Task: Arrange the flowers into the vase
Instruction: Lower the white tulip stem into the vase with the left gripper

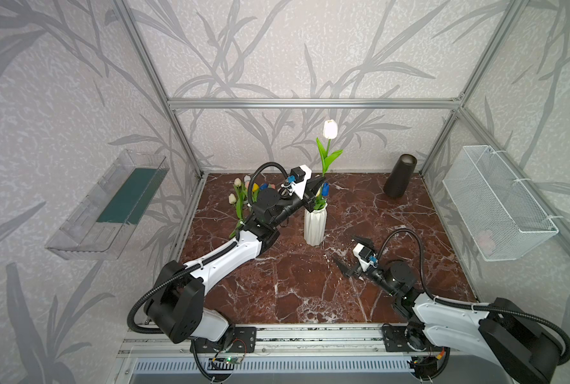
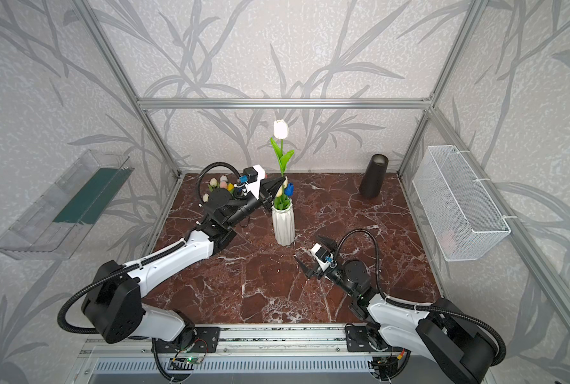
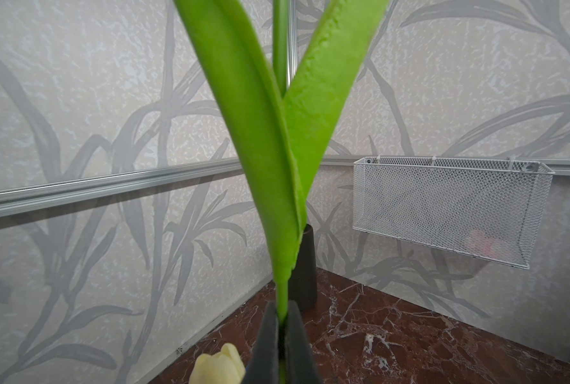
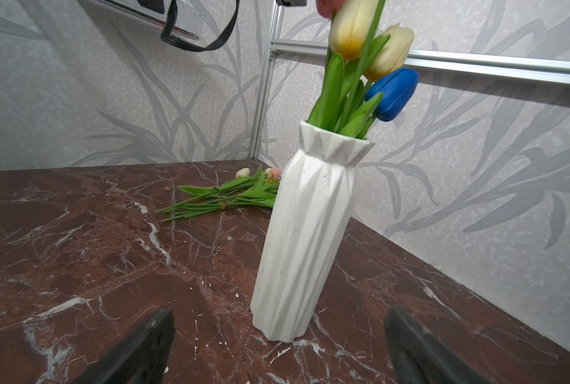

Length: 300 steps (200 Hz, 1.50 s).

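Note:
The robot's left gripper will next move down toward the vase opening (image 1: 317,208) below it and let go of the white tulip's green stem, as the white bloom stands high above the others.
The white ribbed vase (image 1: 315,226) (image 2: 283,226) (image 4: 306,232) stands upright mid-table with a blue tulip (image 4: 393,93) and pale yellow tulips (image 4: 351,26) in it. My left gripper (image 1: 319,183) (image 2: 281,182) (image 3: 282,309) is shut on the green stem (image 3: 282,296) of a white tulip (image 1: 330,129) (image 2: 280,129), held upright with its lower end already in the vase. More flowers (image 1: 240,196) (image 2: 217,186) (image 4: 223,199) lie in a pile at the back left. My right gripper (image 1: 351,256) (image 2: 313,255) (image 4: 278,312) is open and empty, facing the vase from a short way off.
A black cylinder (image 1: 400,179) (image 2: 373,179) (image 3: 305,266) stands at the back right. A white mesh basket (image 1: 499,202) (image 3: 449,209) hangs on the right wall. A clear tray (image 1: 110,206) hangs on the left wall. Metal frame posts bound the marble table (image 1: 310,292).

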{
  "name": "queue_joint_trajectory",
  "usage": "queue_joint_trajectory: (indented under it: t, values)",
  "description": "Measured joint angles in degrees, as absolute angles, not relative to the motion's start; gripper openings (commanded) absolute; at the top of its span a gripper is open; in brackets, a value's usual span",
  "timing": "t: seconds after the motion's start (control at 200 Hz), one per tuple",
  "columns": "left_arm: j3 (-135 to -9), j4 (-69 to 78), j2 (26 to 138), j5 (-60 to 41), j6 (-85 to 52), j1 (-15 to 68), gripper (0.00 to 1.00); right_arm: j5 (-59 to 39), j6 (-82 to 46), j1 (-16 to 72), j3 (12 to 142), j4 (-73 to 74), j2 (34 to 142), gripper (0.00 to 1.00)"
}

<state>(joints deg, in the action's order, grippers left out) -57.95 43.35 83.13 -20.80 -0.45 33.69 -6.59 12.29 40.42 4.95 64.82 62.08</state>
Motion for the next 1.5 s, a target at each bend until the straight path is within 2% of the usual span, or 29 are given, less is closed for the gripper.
queue_joint_trajectory:
  t: [0.755, 0.845, 0.875, 0.915, 0.93, 1.45, 1.5]
  values:
    - [-52.51, 44.14, 83.85, -19.86, -0.14, 33.74, 0.0, -6.61, 12.29, 40.42, 4.95, 64.79, 62.08, 0.99]
    - [-51.75, 43.99, 83.81, -20.12, -0.1, 33.76, 0.14, -6.61, 12.29, 40.42, 4.95, 64.79, 62.11, 0.99]
    - [-51.66, 43.75, 83.74, -20.23, -0.08, 33.76, 0.24, -6.66, 12.29, 40.42, 4.95, 64.79, 62.11, 0.99]
    - [-51.59, 43.46, 83.57, -20.45, 0.19, 33.76, 0.43, -6.7, 12.29, 40.42, 4.95, 64.82, 62.15, 0.99]
    - [-51.57, 43.31, 83.44, -20.58, 0.3, 33.76, 0.46, -6.72, 12.29, 40.42, 4.95, 64.82, 62.19, 0.99]
    - [-51.4, 33.76, 74.43, -20.29, 2.57, 33.76, 0.53, -7.14, 12.29, 40.47, 4.95, 64.82, 63.0, 0.99]
    - [-51.4, 32.56, 72.66, -20.01, 3.09, 33.76, 0.56, -7.16, 12.27, 40.45, 4.95, 64.84, 63.18, 0.99]
